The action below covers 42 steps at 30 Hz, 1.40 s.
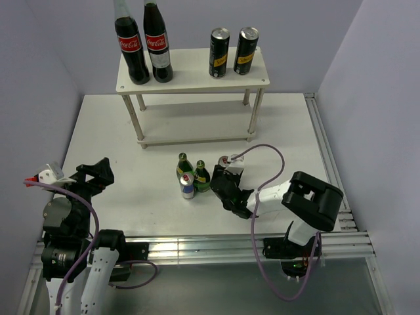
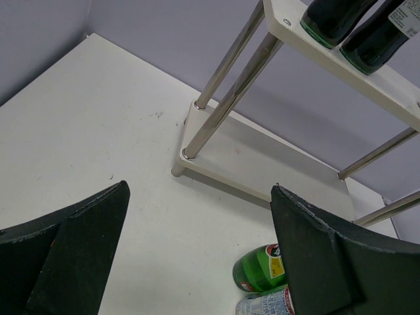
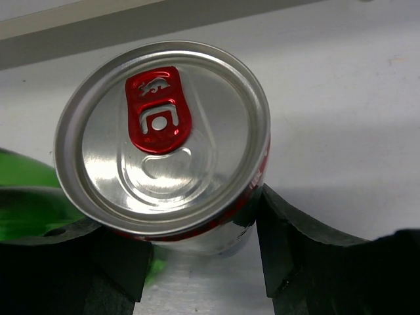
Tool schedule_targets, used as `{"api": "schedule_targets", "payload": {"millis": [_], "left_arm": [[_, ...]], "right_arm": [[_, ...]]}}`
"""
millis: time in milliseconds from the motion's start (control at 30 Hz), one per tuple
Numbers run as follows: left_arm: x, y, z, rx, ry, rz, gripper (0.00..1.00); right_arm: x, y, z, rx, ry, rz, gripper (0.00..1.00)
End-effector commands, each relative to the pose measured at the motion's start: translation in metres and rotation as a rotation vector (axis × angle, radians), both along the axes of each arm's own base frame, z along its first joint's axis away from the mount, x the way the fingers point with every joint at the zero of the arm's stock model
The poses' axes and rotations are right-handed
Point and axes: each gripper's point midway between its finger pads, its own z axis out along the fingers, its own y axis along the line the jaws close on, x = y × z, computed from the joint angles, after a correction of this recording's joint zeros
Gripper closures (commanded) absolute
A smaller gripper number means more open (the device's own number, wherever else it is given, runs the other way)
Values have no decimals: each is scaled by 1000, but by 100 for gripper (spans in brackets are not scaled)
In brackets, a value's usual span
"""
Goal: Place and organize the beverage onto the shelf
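Observation:
My right gripper will next lift the can outward, releasing it where the lower board's end [image 1: 232,123] beneath the black cans is empty, outward of the gripper.
The white two-tier shelf [image 1: 193,77] stands at the back. Two black cans with yellow labels [image 1: 219,52] [image 1: 246,50] stand on the right of its top board. On the table in front stand two green glass bottles [image 1: 184,165] [image 1: 201,176] and a blue-and-silver can [image 1: 188,186]. My right gripper [image 1: 226,172] is shut on the second energy-drink can [image 1: 225,161], which stands upright; the right wrist view shows its silver lid with a red tab [image 3: 164,138] and my fingers [image 3: 275,223] against its sides. My left gripper [image 1: 92,174] is open and empty at the near left.
Two large cola bottles [image 1: 131,46] [image 1: 157,42] stand on the left of the shelf's top board. The left wrist view shows the shelf's lower board [image 2: 262,164], its legs [image 2: 226,98], one green bottle [image 2: 259,268] and the can [image 2: 266,303]. Walls close in the sides and back.

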Motion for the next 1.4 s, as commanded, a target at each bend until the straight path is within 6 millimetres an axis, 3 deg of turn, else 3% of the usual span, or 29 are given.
{"api": "schedule_targets", "payload": {"millis": [0,67,233,400,467,500,567,600,733,967,1367], "left_arm": [[3,1,6,20,-17,5,4],[3,1,6,21,-17,5,4],[2,2,7,19,-25,7,4],[1,2,8,19,-29,7,4],[0,2,8,19,-32,7,4],[1,2,7,19,-29,8,4],[1,2,7,19,-29,7,4],[1,2,7,19,-28,7,4],[1,2,7,19,-29,8,4],[1,2,7,19,-29,10,4],[-1,4,8,20,-37,19,4]], "right_arm": [[22,-8,59,46,-100,-105,100],[30,-15,89,49,-143,-133,100],[56,-36,137,55,-192,-191,100],[97,-62,162,94,-212,-242,100],[110,-63,162,78,-208,-245,100],[118,-63,171,89,-222,-248,100],[134,-69,167,68,-212,-264,100],[142,-67,175,82,-225,-266,100],[171,-74,166,70,-200,-284,100],[206,-72,163,39,-197,-296,100],[240,-59,131,-86,-115,-301,100]]}}
